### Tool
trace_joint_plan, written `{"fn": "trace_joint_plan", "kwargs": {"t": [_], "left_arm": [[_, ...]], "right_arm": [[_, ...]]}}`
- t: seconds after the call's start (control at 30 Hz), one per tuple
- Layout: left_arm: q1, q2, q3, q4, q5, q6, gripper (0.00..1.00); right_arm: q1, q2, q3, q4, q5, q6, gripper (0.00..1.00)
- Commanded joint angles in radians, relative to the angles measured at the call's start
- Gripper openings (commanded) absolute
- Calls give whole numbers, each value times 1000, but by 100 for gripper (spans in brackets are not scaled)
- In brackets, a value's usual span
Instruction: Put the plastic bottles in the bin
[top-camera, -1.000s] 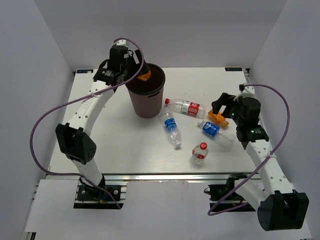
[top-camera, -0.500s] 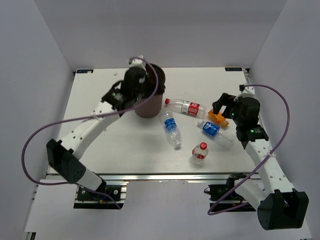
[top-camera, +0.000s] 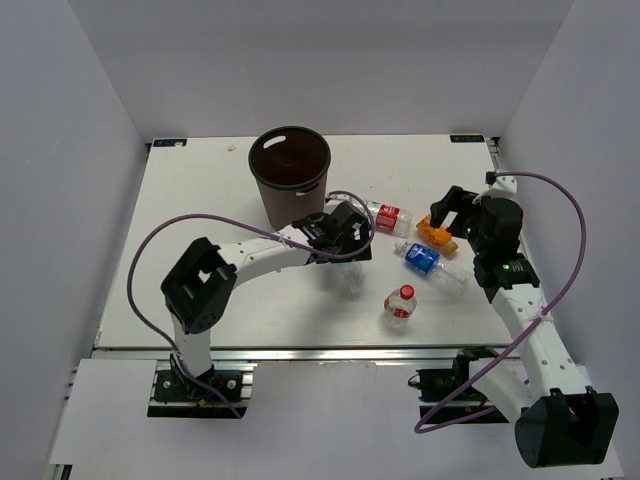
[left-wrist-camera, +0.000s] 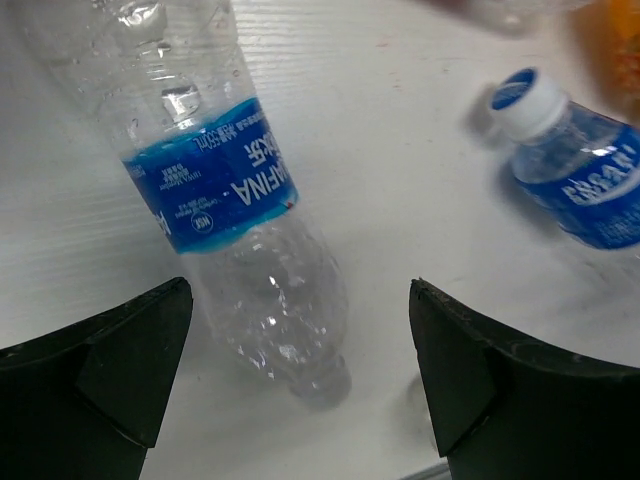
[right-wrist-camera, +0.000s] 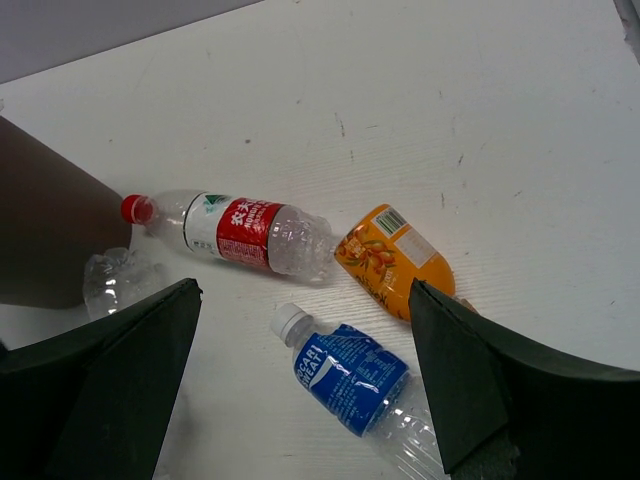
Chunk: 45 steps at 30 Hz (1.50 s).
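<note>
I will next lower the open fingertips of my left gripper to the left in the wrist view, so they go around the clear bottle's blue label (left-wrist-camera: 212, 176).
The dark brown bin (top-camera: 290, 185) stands at the back of the table. My left gripper (top-camera: 342, 240) is open low over a clear blue-labelled bottle (left-wrist-camera: 225, 190), which lies between the spread fingers (left-wrist-camera: 120, 365) without touching them. A second blue-labelled bottle (top-camera: 425, 260) with a white cap lies to the right, also visible at the edge of the left wrist view (left-wrist-camera: 575, 170). A red-labelled bottle (right-wrist-camera: 235, 225) and an orange bottle (right-wrist-camera: 395, 260) lie beyond it. My right gripper (right-wrist-camera: 305, 390) hangs open above them, holding nothing. Another red-capped bottle (top-camera: 400, 303) stands upright near the front.
The left arm stretches low across the table from its base to the middle. The bin's wall (right-wrist-camera: 45, 225) shows at the left of the right wrist view. White enclosure walls rise on three sides of the table (top-camera: 200, 300).
My left arm has swung from the bin's rim down to the middle of the table, over the blue-labelled bottle. The orange bottle seen at the bin's rim no longer shows. The right arm hardly moved.
</note>
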Motion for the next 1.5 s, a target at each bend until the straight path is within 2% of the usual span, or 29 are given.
{"fn": "trace_joint_plan", "kwargs": {"t": [0.0,0.27,0.43,0.53,0.57,0.67,0.77,0.93,1.0,1.07,1.13,1.17,1.27,1.43,1.47], "left_arm": [[-2,13,9,46,-38,-69,98],[5,137,71,-9,-98,-129,98],[50,157,36,21,-58,-147,97],[59,151,28,47,-27,-129,87],[58,146,28,55,-15,-103,78],[53,96,-10,124,46,-19,67],[35,1,-114,230,86,79,62],[19,-181,-272,357,192,211,59],[15,-234,-294,394,264,250,59],[13,-306,-309,414,278,293,57],[15,-355,-265,399,216,336,55],[13,-363,-236,350,165,354,51],[15,-384,-119,334,30,434,44],[53,-384,17,441,-78,601,44],[99,-371,66,445,-87,607,44]], "right_arm": [[-1,-15,7,9,9,13,89],[-2,22,5,14,-54,18,89],[-1,53,16,8,-90,18,89],[-1,53,16,11,-86,15,89],[-2,53,16,11,-85,15,89],[-1,51,14,17,-82,13,90],[-1,50,11,20,-83,16,89],[-2,34,7,31,-95,18,89],[-1,28,-2,42,-98,18,89],[-2,25,-5,48,-95,18,89],[-2,28,-2,45,-95,16,89],[-1,30,-2,46,-95,15,89],[-1,33,-4,52,-97,12,89],[-1,43,5,49,-108,6,89],[-2,45,5,46,-108,1,89]]}}
